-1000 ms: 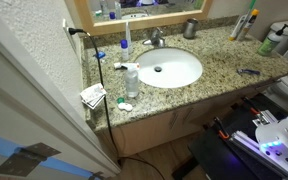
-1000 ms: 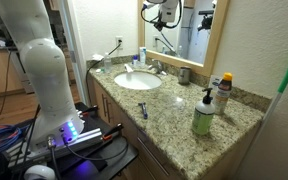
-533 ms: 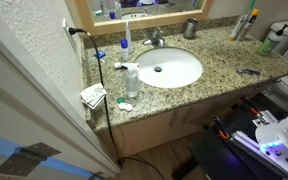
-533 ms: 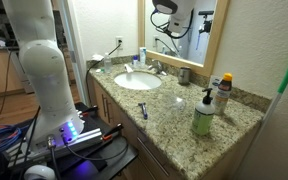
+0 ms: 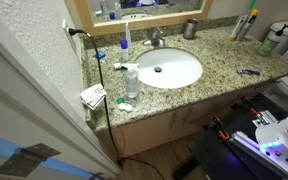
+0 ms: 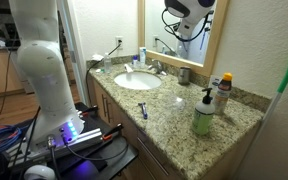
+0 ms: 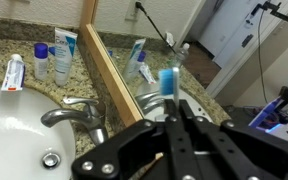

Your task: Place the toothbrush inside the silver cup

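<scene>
To get the toothbrush into the silver cup, my gripper should bring the toothbrush down toward the cup's top first, then open.
In the wrist view my gripper [image 7: 174, 118] is shut on the toothbrush [image 7: 167, 82], whose blue head sticks up past the fingertips. A grey metal shape just beyond the fingers is mostly hidden; I cannot tell whether it is the cup. The silver cup [image 5: 191, 28] stands at the back of the granite counter, beside the faucet, and also shows in an exterior view [image 6: 185, 75]. My gripper [image 6: 189, 14] is high in front of the mirror, roughly above the cup. It is out of view in the exterior view that looks down on the counter.
The white sink [image 5: 169, 68] and faucet [image 5: 156, 40] are in the counter's middle. A clear bottle [image 5: 132, 80] stands by the sink. A green soap bottle [image 6: 202, 115] and other bottles stand at one end. Toothpaste tubes [image 7: 62, 55] are on the counter by the sink. A small dark item [image 5: 249, 71] lies on the counter.
My gripper has moved along the mirror, rightward in the exterior view that shows it, and is now over the cup's spot. The things on the counter have not moved.
</scene>
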Motion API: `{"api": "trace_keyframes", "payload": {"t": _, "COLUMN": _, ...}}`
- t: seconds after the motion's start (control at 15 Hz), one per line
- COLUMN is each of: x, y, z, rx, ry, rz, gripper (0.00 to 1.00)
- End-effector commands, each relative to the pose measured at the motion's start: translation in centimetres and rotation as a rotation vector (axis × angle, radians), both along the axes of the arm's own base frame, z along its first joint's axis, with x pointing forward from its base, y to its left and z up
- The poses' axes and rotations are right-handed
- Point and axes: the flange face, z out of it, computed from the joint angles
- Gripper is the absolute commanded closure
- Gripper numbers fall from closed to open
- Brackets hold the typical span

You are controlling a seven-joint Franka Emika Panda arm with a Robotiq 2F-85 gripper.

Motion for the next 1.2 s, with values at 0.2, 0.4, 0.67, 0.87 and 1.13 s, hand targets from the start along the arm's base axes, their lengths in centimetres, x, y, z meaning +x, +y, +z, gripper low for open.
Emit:
{"api": "trace_keyframes", "payload": {"t": 0.2, "x": -0.2, "y": -1.9, "z": -4.6, "rx": 0.111, "ry": 0.139, "rz": -0.102, "gripper": 0.98}}
{"api": "trace_keyframes", "payload": {"t": 0.4, "x": -0.3, "y": -1.8, "z": -7.6, "rx": 0.156, "ry": 0.165, "rz": -0.128, "gripper": 0.98}}
{"api": "trace_keyframes", "payload": {"t": 0.67, "x": 0.2, "y": -1.6, "z": -8.4, "rx": 0.173, "ry": 0.166, "rz": -0.142, "gripper": 0.94}}
{"api": "trace_keyframes", "payload": {"t": 0.87, "x": 0.7, "y": -1.1, "z": -9.1, "rx": 0.177, "ry": 0.175, "rz": -0.142, "gripper": 0.98}}
{"api": "trace_keyframes", "payload": {"t": 1.13, "x": 1.7, "y": -0.8, "z": -12.0, "rx": 0.209, "ry": 0.2, "rz": -0.184, "gripper": 0.98}}
